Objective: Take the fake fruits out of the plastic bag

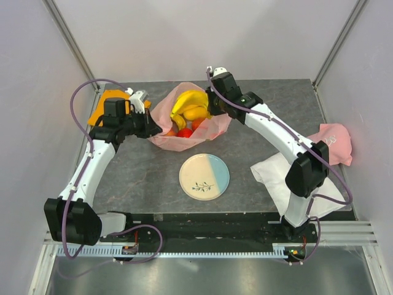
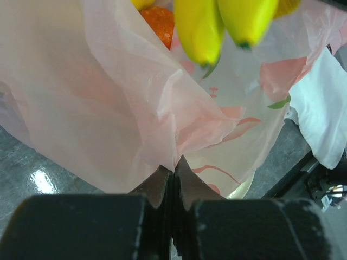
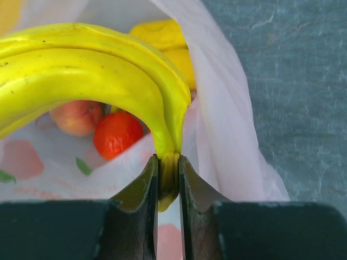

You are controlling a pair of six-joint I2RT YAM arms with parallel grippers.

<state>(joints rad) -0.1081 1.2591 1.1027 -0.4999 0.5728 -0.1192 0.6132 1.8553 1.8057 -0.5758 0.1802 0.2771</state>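
Note:
My right gripper should move back and down to release the banana bunch [image 1: 188, 102] on the plate's far half [image 1: 200, 164], which is empty below and back of that gripper.
The pink plastic bag [image 1: 215, 128] lies open at the table's back middle. My right gripper [image 3: 168, 162] is shut on the stem of the yellow banana bunch [image 1: 188, 102] and holds it over the bag's mouth; the bunch also shows in the right wrist view [image 3: 81, 70] and left wrist view [image 2: 217, 21]. My left gripper [image 2: 173, 165] is shut on the bag's left edge [image 2: 135, 108]. Inside the bag I see a red fruit [image 3: 117, 134], a peach fruit [image 3: 77, 116], a yellow fruit [image 3: 162, 40] and an orange fruit [image 2: 160, 21].
A cream and blue plate [image 1: 204, 176] lies in front of the bag. A folded orange cloth [image 1: 110, 101] lies behind my left arm. A white cloth [image 1: 276, 172] and a pink cap [image 1: 334, 140] lie at the right under my right arm.

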